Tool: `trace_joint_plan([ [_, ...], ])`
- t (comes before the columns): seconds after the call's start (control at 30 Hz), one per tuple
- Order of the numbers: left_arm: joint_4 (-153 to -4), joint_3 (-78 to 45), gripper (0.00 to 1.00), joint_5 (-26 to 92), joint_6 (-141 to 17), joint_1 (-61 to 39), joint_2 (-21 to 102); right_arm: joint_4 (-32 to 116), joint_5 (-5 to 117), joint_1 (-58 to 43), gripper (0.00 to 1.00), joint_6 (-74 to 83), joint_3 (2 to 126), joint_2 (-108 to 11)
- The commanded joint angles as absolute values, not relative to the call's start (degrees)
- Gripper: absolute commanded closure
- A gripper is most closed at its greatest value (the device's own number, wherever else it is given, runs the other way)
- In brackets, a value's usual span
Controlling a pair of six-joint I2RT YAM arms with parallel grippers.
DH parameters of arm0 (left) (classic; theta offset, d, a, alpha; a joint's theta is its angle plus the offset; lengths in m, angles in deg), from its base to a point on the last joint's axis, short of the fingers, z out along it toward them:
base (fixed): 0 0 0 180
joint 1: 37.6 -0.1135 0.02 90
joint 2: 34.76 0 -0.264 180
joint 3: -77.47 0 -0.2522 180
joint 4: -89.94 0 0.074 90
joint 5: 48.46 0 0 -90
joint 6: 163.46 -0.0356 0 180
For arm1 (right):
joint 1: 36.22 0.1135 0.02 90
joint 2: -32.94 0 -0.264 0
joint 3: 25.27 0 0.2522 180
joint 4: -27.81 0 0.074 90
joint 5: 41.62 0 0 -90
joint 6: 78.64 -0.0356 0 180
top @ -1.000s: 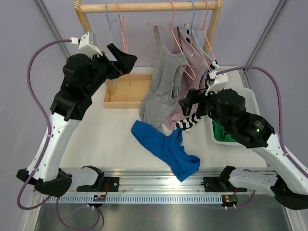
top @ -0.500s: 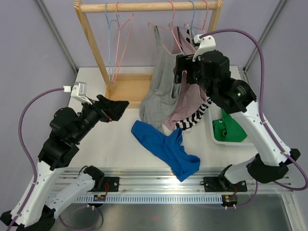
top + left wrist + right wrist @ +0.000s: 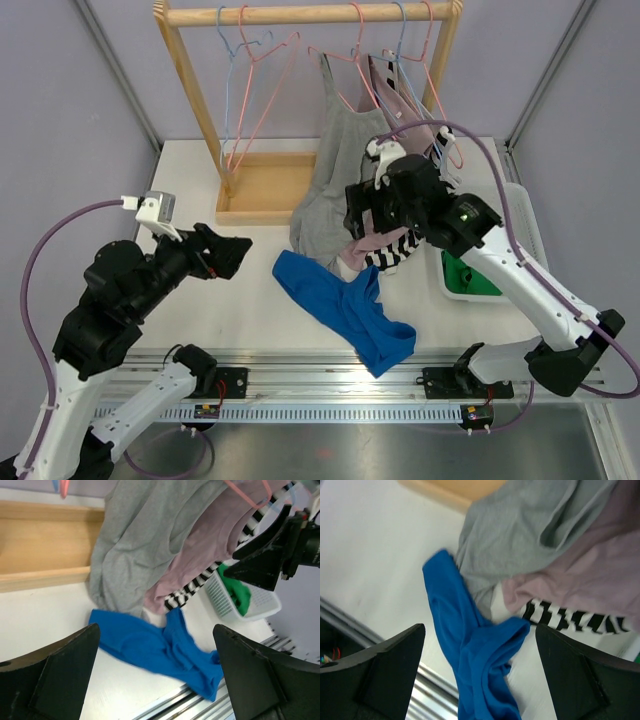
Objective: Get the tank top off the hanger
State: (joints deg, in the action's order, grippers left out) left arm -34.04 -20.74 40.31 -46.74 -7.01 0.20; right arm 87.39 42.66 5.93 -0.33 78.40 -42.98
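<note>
The folded middle of the blue garment (image 3: 345, 310) (image 3: 481, 636) has folds of cloth to pinch, so my right gripper next needs to come back from the hanging tops and down onto it.
A grey tank top (image 3: 335, 185) hangs from a pink hanger (image 3: 372, 105) on the wooden rack, with its hem bunched on the table. It also shows in the left wrist view (image 3: 135, 545) and the right wrist view (image 3: 520, 535). A pink top (image 3: 370, 245) and a striped top (image 3: 392, 254) hang beside it. A blue garment (image 3: 345, 310) lies flat on the table. My right gripper (image 3: 362, 215) is open and empty, just in front of the hanging tops. My left gripper (image 3: 232, 250) is open and empty over the left of the table.
The wooden rack (image 3: 300, 14) holds empty pink and blue hangers (image 3: 242, 90) at the left. A wooden tray (image 3: 262, 190) lies under them. A white basket (image 3: 525, 235) with green cloth (image 3: 468, 275) stands at the right. A metal rail (image 3: 320, 365) runs along the near edge.
My left arm has come down from the rack to high above the left of the table. My right arm came down in front of the tops. The empty hangers swing.
</note>
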Motion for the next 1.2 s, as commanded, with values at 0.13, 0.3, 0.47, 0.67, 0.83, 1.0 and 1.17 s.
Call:
trace_joint_plan([
  [0.13, -28.14, -22.41, 0.01, 47.6, -54.39, -6.84, -4.69, 82.19, 47.67, 11.24, 0.01, -5.08, 61.98, -42.56],
  [0.3, -29.36, -27.15, 0.01, 50.33, -55.18, -6.84, -6.89, 76.57, 48.11, 14.05, 0.01, -8.06, 52.23, -46.33],
  [0.47, -32.79, -31.37, 0.01, 52.09, -55.18, -6.84, -8.83, 72.25, 46.8, 17.39, 0.05, -11.32, 47.38, -53.0],
  [0.67, -34.11, -35.24, 0.01, 53.14, -55.71, -6.75, -8.74, 69.87, 43.81, 20.12, 0.13, -13.17, 47.11, -61.78],
  [0.83, -34.73, -37.53, 0.01, 54.2, -55.89, -6.84, -8.65, 72.15, 40.74, 24.16, 0.66, -12.46, 50.62, -68.66],
  [1.0, -34.46, -37.79, 0.01, 54.9, -56.33, -6.84, -8.83, 76.09, 37.75, 24.69, 1.0, -12.9, 53.26, -62.44],
  [1.17, -34.9, -38.15, 0.01, 55.61, -56.06, -6.84, -9.97, 88.99, 24.76, 24.61, 1.0, -14.65, 59.66, -50.4],
])
